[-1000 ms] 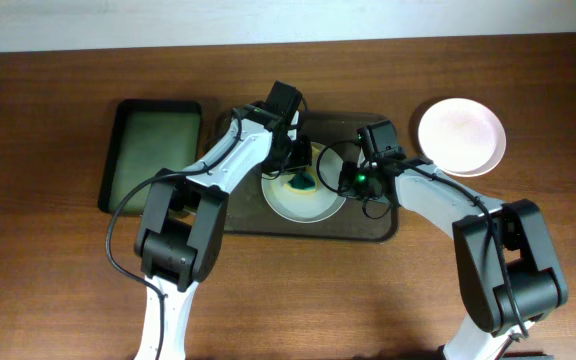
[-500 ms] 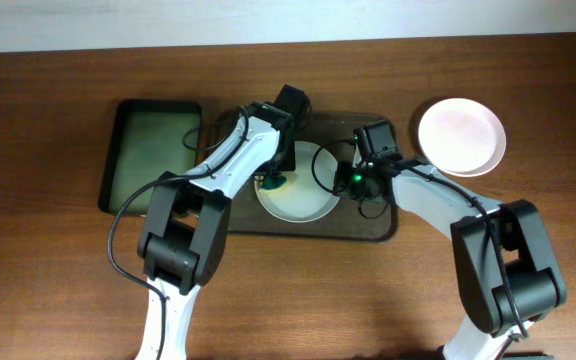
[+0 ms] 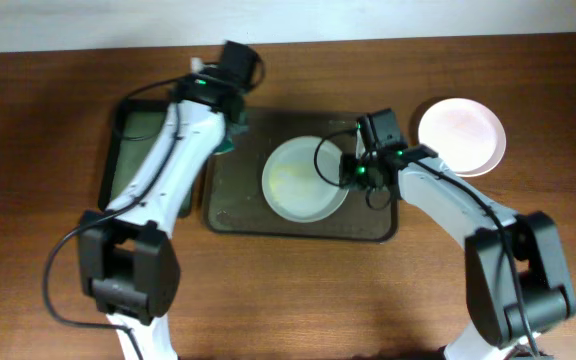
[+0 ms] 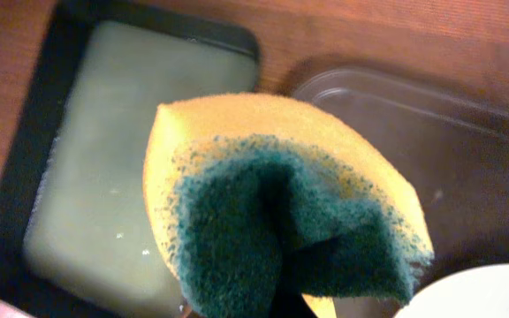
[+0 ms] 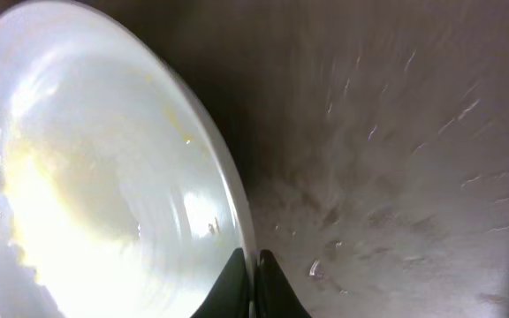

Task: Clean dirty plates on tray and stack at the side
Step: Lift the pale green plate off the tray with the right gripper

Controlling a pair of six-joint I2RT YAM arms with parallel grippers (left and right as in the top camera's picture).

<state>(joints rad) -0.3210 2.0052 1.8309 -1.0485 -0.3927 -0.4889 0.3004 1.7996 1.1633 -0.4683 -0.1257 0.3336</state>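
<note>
I should raise my right gripper, then move its plate right in the overhead view, down onto the second plate (image 3: 461, 137), and release.
A white plate (image 3: 304, 178) with a faint yellow smear lies on the dark tray (image 3: 236, 200). My right gripper (image 3: 352, 172) is shut on this plate's right rim; the right wrist view shows the rim (image 5: 228, 212) pinched between the fingers (image 5: 253, 265). A second white plate (image 3: 460, 136) lies on the table to the right of the tray. My left gripper (image 3: 230, 132) is shut on a yellow and green sponge (image 4: 281, 212) and holds it over the tray's left end, beside the black basin (image 3: 140, 150). A third plate is not in view.
The black basin (image 4: 122, 159) holds pale green liquid and stands just left of the tray (image 4: 467, 141). The wooden table (image 3: 298, 290) extends in front. Both arms reach in from the front edge.
My left gripper lifted the sponge off the plate and moved it left and back toward the basin. The right gripper stays on the plate's rim.
</note>
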